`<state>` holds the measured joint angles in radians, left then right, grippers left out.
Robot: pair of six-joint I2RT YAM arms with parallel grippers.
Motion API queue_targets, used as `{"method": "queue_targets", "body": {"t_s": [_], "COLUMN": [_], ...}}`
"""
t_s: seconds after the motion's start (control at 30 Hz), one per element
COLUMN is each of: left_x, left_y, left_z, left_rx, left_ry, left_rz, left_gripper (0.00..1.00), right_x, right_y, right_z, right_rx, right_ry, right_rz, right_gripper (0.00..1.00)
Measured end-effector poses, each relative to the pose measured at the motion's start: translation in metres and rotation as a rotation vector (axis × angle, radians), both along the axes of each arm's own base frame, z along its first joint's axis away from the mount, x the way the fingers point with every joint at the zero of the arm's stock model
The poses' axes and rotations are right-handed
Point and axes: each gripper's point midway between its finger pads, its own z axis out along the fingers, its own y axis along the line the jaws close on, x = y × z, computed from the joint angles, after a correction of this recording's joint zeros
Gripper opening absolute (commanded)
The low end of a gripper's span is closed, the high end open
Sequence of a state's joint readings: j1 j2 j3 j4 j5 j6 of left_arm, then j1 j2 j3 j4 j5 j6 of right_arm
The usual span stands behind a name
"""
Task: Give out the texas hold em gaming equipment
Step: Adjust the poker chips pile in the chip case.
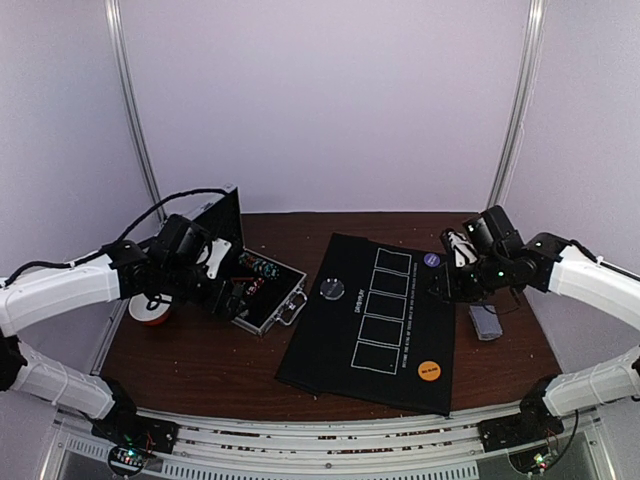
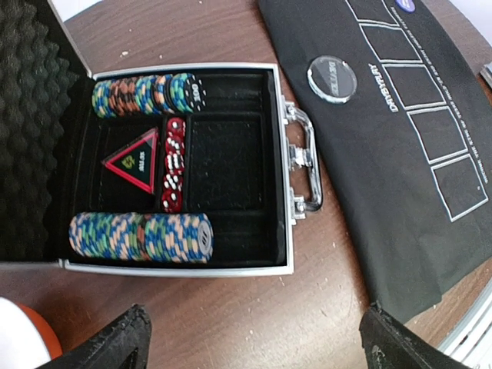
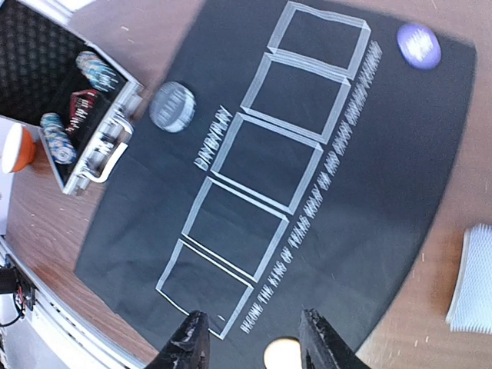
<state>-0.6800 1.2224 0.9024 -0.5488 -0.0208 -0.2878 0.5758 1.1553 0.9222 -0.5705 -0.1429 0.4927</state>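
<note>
My left gripper moves outward and down onto the near chip row's handle-side end (image 2: 183, 237) next, since those chips lie below and outward of its open fingers.
The silver case (image 2: 288, 165) lies open with two rows of striped poker chips (image 2: 142, 234) inside. My left gripper (image 2: 250, 347) hangs above the bare wood just in front of it, open and holding nothing. On the black mat (image 3: 369, 177) lie a dark round disc (image 3: 172, 106), a purple disc (image 3: 419, 44) and an orange disc (image 3: 283, 355). My right gripper (image 3: 254, 350) hovers over the mat's right edge, open and holding nothing, and the orange disc shows below between its fingers. A deck of grey-blue cards (image 3: 470, 280) lies on the wood to the right of the mat.
Red dice (image 2: 173, 165) and a red-edged triangle (image 2: 134, 160) sit in the case between the chip rows. The case's foam-lined lid (image 2: 34, 131) stands up on the left. A red-and-white bowl (image 1: 152, 310) stands left of the case. White walls close in the table.
</note>
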Motion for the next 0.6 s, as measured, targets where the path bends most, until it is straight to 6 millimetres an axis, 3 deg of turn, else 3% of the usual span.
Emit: {"method": "queue_targets", "body": {"t_s": [0.13, 0.33, 0.47, 0.6], "left_x": [0.021, 0.056, 0.071, 0.068], "left_y": [-0.005, -0.019, -0.023, -0.001], "left_z": [0.007, 0.011, -0.003, -0.033], "left_rx": [0.013, 0.07, 0.165, 0.326], "left_ry": [-0.005, -0.003, 0.035, 0.112], "left_rz": [-0.004, -0.036, -0.059, -0.038], "left_gripper": [0.98, 0.87, 0.81, 0.81], "right_x": [0.018, 0.041, 0.057, 0.067], "right_y": [0.015, 0.033, 0.046, 0.054], "right_z": [0.022, 0.028, 0.033, 0.037], "right_rx": [0.002, -0.028, -0.044, -0.051], "right_ry": [-0.069, -0.096, -0.108, -0.125], "right_rz": [0.048, 0.11, 0.149, 0.18], "right_gripper": [0.43, 0.44, 0.46, 0.46]}}
